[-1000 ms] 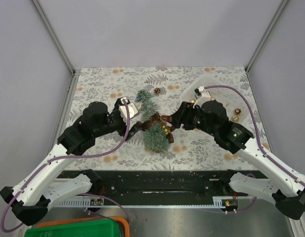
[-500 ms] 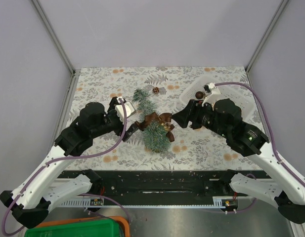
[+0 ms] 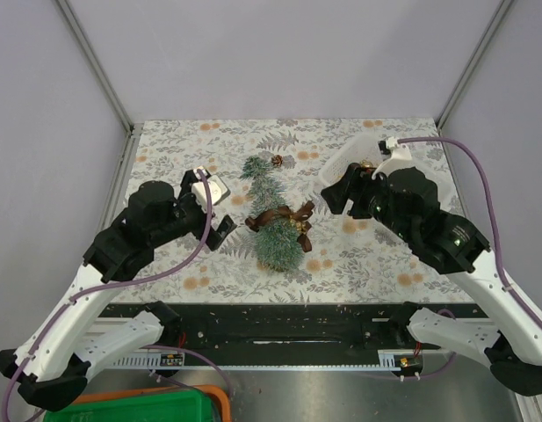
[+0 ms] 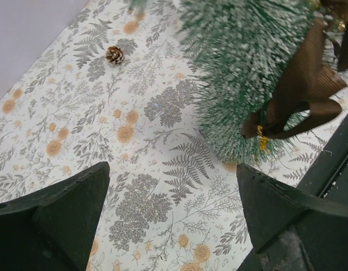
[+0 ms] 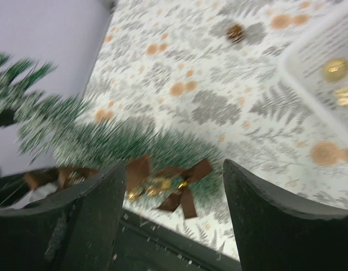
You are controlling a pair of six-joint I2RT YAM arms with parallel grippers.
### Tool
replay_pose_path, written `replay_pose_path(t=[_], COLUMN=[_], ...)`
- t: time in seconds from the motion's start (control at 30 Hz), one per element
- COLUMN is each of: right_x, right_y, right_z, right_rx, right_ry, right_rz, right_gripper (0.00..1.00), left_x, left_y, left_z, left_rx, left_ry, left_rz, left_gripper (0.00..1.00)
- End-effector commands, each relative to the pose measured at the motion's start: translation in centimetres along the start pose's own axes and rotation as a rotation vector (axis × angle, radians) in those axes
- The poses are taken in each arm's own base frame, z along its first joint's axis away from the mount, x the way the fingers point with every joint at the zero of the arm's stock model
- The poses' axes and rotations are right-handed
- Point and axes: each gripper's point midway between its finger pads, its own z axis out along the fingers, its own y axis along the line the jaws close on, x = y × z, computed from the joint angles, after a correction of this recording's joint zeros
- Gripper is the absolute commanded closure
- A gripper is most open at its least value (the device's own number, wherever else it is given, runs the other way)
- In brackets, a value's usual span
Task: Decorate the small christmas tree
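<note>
The baubles are in the white basket, so next my right gripper needs to swing away from the tree [image 3: 272, 236], tip to point downward and go down between the basket's sides.
The small christmas tree [image 3: 272, 236], frosted green bristles, appears to lie on the patterned cloth at mid-table with its tip [image 3: 253, 167] pointing far. Two brown ribbon bows [image 3: 286, 216] with gold beads rest across it. My left gripper [image 3: 220, 227] is to its left, apart from it, and open. In the left wrist view the left gripper [image 4: 174, 209] has only cloth between its fingers, with the tree [image 4: 241, 73] and a bow [image 4: 309, 96] ahead. My right gripper [image 3: 336, 195] is to the tree's right, open and holding nothing. The right wrist view shows the tree [image 5: 106, 141] and a bow [image 5: 188, 186] beyond the right gripper [image 5: 172, 169].
A small pine cone [image 3: 277, 161] lies on the cloth just beyond the tree's tip. A white basket [image 3: 354, 156] stands at the back right, next to my right wrist, with gold baubles [image 5: 335, 69] in it. Walls close in the table on three sides.
Both grippers have drawn back from the tree and opened wider. The left moved left, the right moved right and back toward the basket. The bows stay on the tree.
</note>
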Motion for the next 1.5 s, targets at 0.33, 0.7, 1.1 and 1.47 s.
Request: replay_pose_path(t=[0.33, 0.7, 1.1, 1.47], right_x=[-6.7, -2.7, 0.7, 3.8], right_y=[-25.9, -37.0, -42.2, -43.3], right_z=[8.3, 14.9, 16.7, 18.0], right_rx=[0.783, 0.963, 0.999, 0.992], right_ry=[-0.148, 0.011, 0.068, 0.119], right_rz=[0.190, 0.297, 0.393, 0.436], right_gripper=[0.24, 0.27, 0.34, 0.39], left_x=[-1.6, 2.2, 4.6, 5.4], left_y=[11.2, 14.0, 13.5, 12.2], left_z=[-1.1, 0.1, 1.2, 0.6], left_rx=[-0.259, -0.212, -0.190, -0.173], left_ry=[0.076, 0.194, 0.231, 0.226], left_rz=[-0.264, -0.332, -0.337, -0.308], left_gripper=[0.01, 0.01, 0.01, 0.01])
